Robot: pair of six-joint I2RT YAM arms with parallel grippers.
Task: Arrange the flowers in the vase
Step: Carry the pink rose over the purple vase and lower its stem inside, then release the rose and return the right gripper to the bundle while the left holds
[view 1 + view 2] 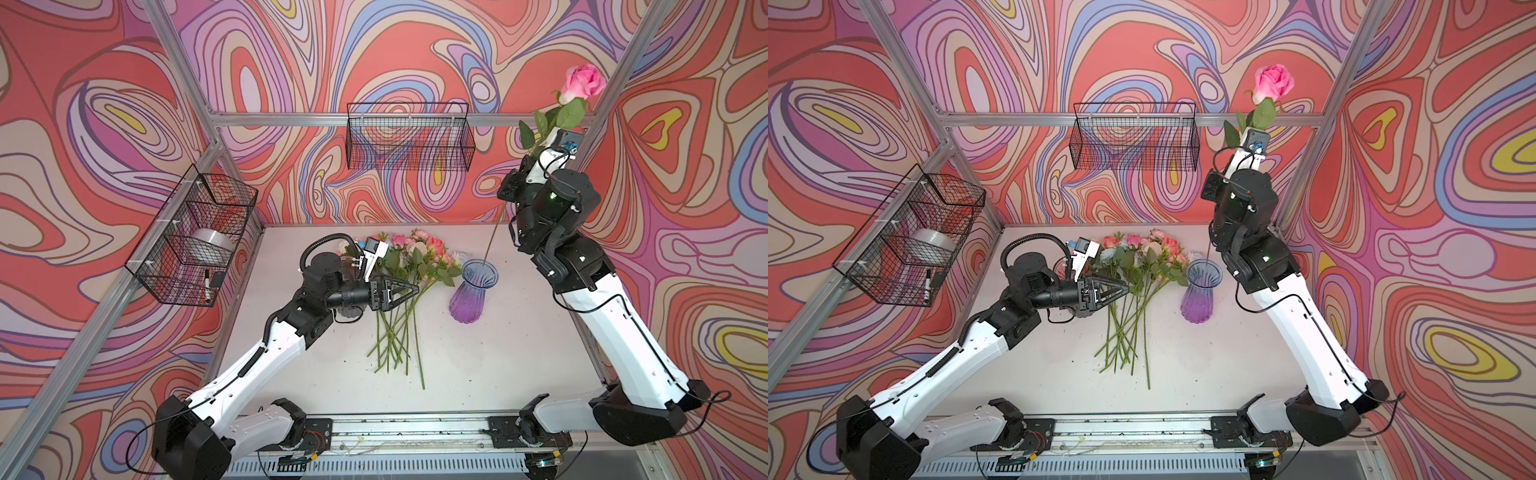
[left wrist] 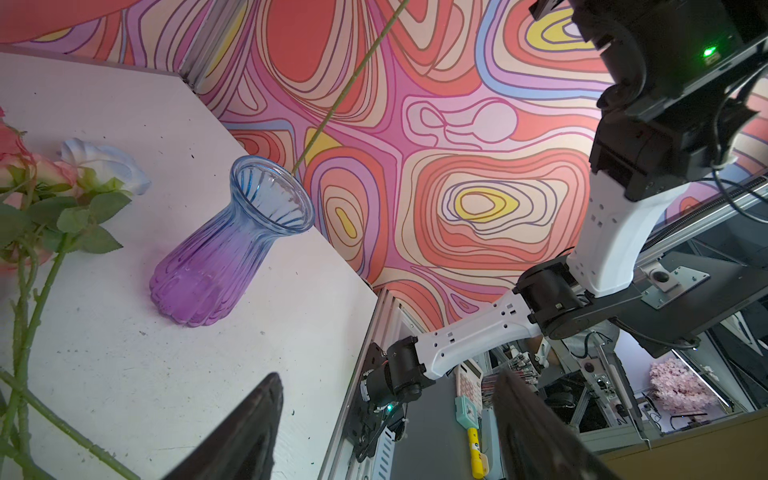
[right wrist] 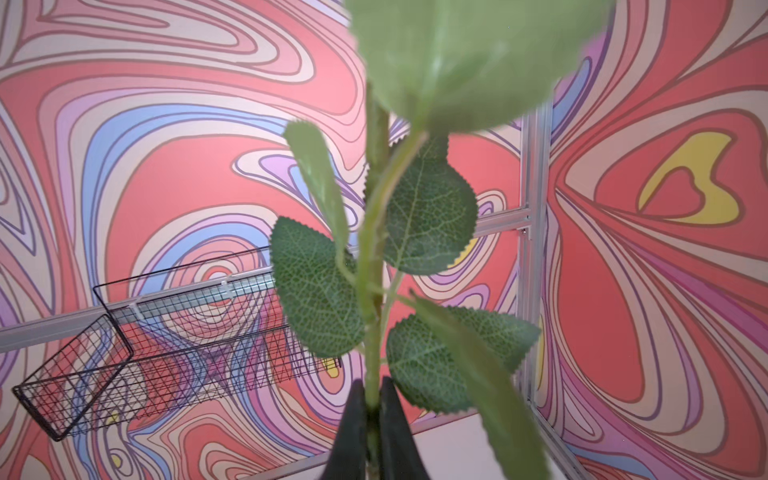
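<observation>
The right gripper moves down toward the vase's opening (image 1: 480, 274) next, brings the pink rose's stem down inside and releases it, since the stem's tip is only at the vase's rim.
A glass vase (image 1: 473, 291) (image 1: 1200, 293) (image 2: 232, 249), blue at the flared mouth and purple at the base, stands upright on the white table. Left of it lie several flowers (image 1: 411, 266) (image 1: 1142, 262) in a bunch, blooms toward the back wall. My right gripper (image 3: 373, 399) (image 1: 527, 162) is raised high and shut on the stem of a pink rose (image 1: 586, 83) (image 1: 1273, 83), just under its leaves. The long stem (image 2: 332, 108) slants down, its tip at the vase's rim. My left gripper (image 1: 411, 289) (image 2: 390, 374) hovers open and empty over the bunch's stems.
A black wire basket (image 1: 409, 137) hangs on the back wall. Another wire basket (image 1: 195, 237) on the left wall holds a tape roll (image 1: 210, 245) and a marker. A clear glass vessel (image 1: 1065, 266) shows partly behind the left arm. The table's right edge (image 2: 357, 286) runs close to the vase.
</observation>
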